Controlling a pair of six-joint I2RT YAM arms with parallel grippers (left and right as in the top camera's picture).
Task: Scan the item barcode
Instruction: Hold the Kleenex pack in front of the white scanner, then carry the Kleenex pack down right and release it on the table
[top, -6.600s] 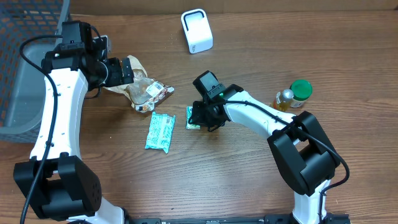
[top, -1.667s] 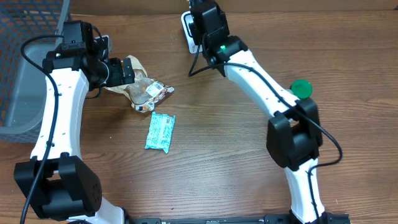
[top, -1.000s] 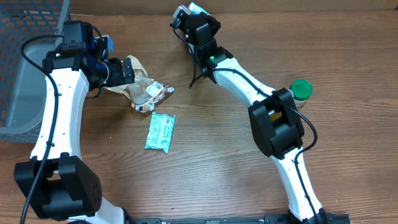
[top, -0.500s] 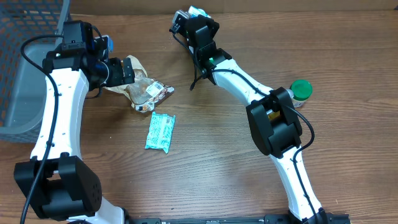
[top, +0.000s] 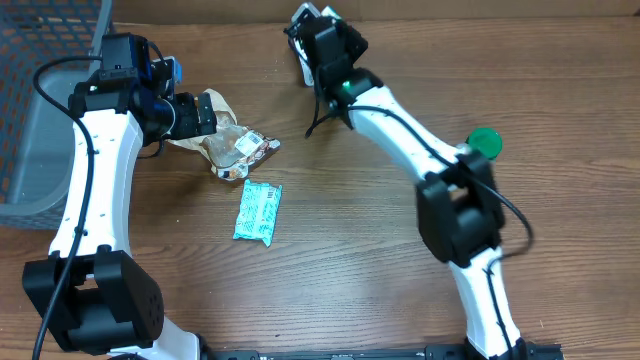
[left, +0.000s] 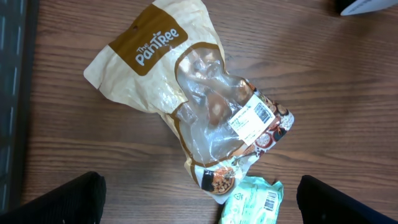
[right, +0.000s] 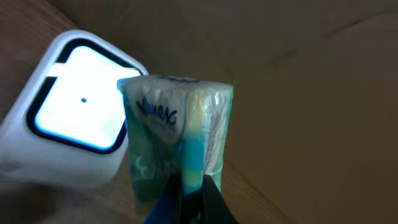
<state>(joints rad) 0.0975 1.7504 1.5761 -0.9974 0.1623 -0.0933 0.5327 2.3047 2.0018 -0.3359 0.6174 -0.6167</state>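
My right gripper draws back from the scanner next and lowers the packet to release, as bare tabletop near the green-lidded bottle lies below and back from the gripper.
My right gripper (right: 193, 184) is shut on a small green and white packet (right: 171, 134), held upright right in front of the white scanner (right: 68, 118), whose window glows pale blue. The packet covers the window's right edge. No barcode shows on the face I see. From overhead, the right gripper (top: 312, 22) sits at the table's far edge and hides most of the scanner. My left gripper (left: 200, 205) hangs open above a tan and clear snack bag (left: 186, 93), touching nothing.
A teal packet (top: 258, 212) lies flat below the snack bag (top: 228, 142); its corner with a barcode (left: 268, 200) shows in the left wrist view. A green-lidded bottle (top: 485, 143) stands at the right. A grey basket (top: 35, 110) fills the left edge.
The right arm has risen and moved far toward the table's far edge, carrying the held packet up to the scanner. The left arm and the items on the table have not moved.
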